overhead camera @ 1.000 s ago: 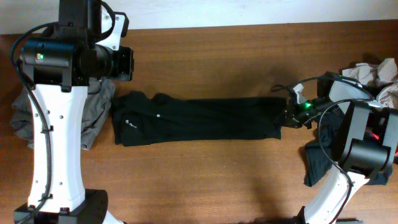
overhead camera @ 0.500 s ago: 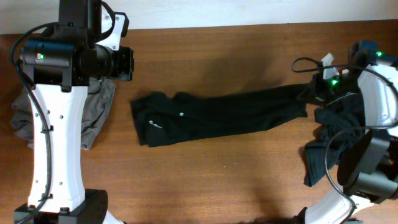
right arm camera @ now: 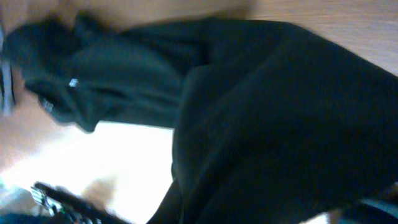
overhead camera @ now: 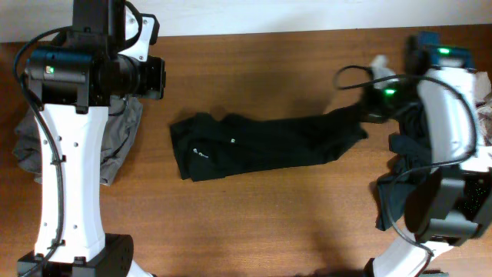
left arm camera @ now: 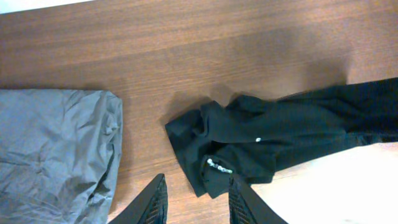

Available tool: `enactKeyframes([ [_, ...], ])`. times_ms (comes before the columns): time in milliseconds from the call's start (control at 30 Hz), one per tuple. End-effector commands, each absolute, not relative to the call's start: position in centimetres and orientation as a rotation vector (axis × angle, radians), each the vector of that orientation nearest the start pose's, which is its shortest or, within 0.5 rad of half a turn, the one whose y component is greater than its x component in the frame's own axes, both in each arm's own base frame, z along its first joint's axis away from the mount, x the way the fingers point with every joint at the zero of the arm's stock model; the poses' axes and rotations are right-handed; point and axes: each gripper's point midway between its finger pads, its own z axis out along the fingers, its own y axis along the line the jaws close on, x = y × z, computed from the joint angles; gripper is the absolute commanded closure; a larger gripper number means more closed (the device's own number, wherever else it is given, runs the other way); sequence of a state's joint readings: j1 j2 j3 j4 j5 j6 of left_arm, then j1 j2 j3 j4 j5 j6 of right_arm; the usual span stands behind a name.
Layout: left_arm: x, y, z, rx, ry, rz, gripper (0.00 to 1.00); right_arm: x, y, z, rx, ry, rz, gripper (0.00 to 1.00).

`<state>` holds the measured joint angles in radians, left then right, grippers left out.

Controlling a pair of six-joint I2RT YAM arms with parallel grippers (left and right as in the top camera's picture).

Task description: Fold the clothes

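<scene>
The folded T-shirt's uncovered logo end (overhead camera: 201,150) (right arm camera: 69,71) is to the left of my right gripper in the overhead view, so my right gripper should next bring the T-shirt's raised end over it and let go.
The black T-shirt (overhead camera: 261,146) lies folded into a long strip across the middle of the table, its small white logo (overhead camera: 201,153) near the left end. My right gripper (overhead camera: 372,114) is shut on the strip's right end and holds that end raised off the wood. Black cloth (right arm camera: 280,124) fills the right wrist view and hides the fingers. My left gripper (left arm camera: 196,193) hangs open above the table, just short of the shirt's left end (left arm camera: 217,149), with nothing between its fingers.
A grey garment (overhead camera: 123,138) lies crumpled at the left edge, partly under the left arm, and shows as grey cloth (left arm camera: 56,149) in the left wrist view. Another black garment (overhead camera: 396,196) and pale crumpled cloth (overhead camera: 484,115) lie at the right by the right arm's base.
The right gripper has lifted and moved toward the back right with the shirt's end, dragging the whole strip to the right along the table. The left arm has not moved.
</scene>
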<state>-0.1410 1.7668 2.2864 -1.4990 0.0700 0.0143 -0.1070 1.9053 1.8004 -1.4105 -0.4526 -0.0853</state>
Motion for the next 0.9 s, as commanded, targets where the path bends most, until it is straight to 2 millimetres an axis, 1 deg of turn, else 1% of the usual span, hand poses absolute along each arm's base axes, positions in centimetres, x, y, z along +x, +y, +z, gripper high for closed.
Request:
enactKeyframes([
  [0,38.4,-5.9,35.3,0.217,2.508,-0.084,0.68,37.3,8.5,19.1,-0.209,2.921,0.671,0.96],
  [100,37.9,-5.6,36.8,0.205,2.458,-0.067,0.68,36.4,13.0,19.2,-0.391,2.907,0.685,0.96],
  [233,36.7,-5.4,40.1,0.196,2.343,-0.070,0.67,35.6,18.8,19.5,-0.568,2.846,0.697,0.96],
  [300,35.7,-5.2,41.8,0.191,2.287,-0.073,0.66,35.3,21.8,19.8,-0.659,2.789,0.710,0.96],
  [367,34.6,-5.1,43.2,0.188,2.242,-0.076,0.65,35.1,24.7,20.2,-0.707,2.732,0.733,0.96],
  [467,32.9,-4.8,44.8,0.185,2.193,-0.078,0.64,34.6,28.9,20.9,-0.819,2.620,0.744,0.96],
  [567,31.6,-4.7,45.8,0.183,2.165,-0.080,0.64,34.8,31.8,20.6,-0.788,2.581,0.657,0.96],
  [700,30.4,-4.5,46.2,0.182,2.155,-0.080,0.64,34.6,34.9,19.0,-0.789,2.563,0.581,0.96],
  [767,30.0,-4.4,46.2,0.183,2.160,-0.080,0.64,34.5,35.9,17.5,-0.814,2.565,0.544,0.96],
  [800,30.0,-4.4,46.1,0.183,2.164,-0.079,0.64,34.6,36.1,16.9,-0.819,2.571,0.528,0.95],
  [867,29.9,-4.4,45.9,0.184,2.172,-0.079,0.64,34.8,36.4,15.4,-0.825,2.593,0.502,0.88],
])
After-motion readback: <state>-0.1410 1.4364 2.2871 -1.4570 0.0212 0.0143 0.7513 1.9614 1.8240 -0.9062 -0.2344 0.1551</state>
